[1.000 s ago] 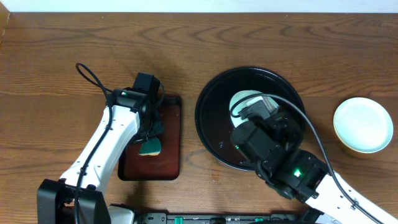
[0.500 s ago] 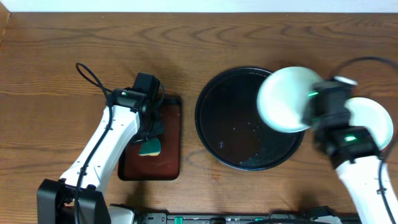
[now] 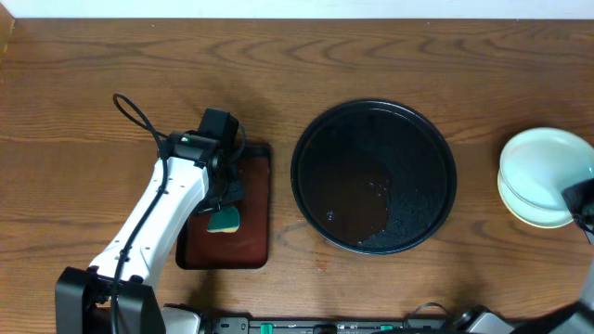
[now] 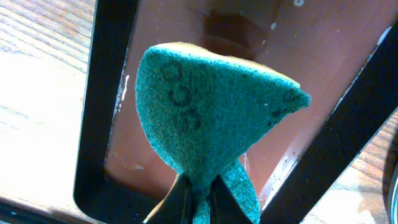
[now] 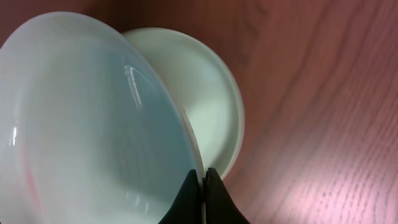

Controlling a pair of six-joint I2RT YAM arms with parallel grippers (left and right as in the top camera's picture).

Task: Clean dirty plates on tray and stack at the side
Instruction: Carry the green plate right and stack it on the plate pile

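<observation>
My right gripper moves back and lowers the tilted plate onto the pale plate on the wood [image 5: 186,104] next, since the tilted plate overhangs that plate's far edge.
The large round black tray [image 3: 320,139] holds no plate, only wet patches. My right gripper [image 5: 201,180] is shut on the rim of a pale mint-white plate [image 5: 87,124], holding it tilted just above a pale plate [image 5: 214,118] lying on the wood at the far right. In the overhead view the held plate [image 3: 543,162] overlaps the lower plate [image 3: 529,211]; the right gripper [image 3: 583,199] sits at the frame's right edge. My left gripper [image 4: 200,193] is shut on a green sponge [image 4: 211,112] over the small brown tray [image 4: 311,56]. The overhead view shows them too [image 3: 224,220].
The small rectangular dark-brown tray [image 3: 255,199] lies left of the black tray, under my left arm [image 3: 167,209]. A black cable [image 3: 135,113] loops off the left arm. Bare wood tabletop [image 3: 464,56] surrounds both trays.
My right gripper lifted the mint-white plate off the black tray and carried it right, over the plate on the tabletop. The left arm and sponge have not moved.
</observation>
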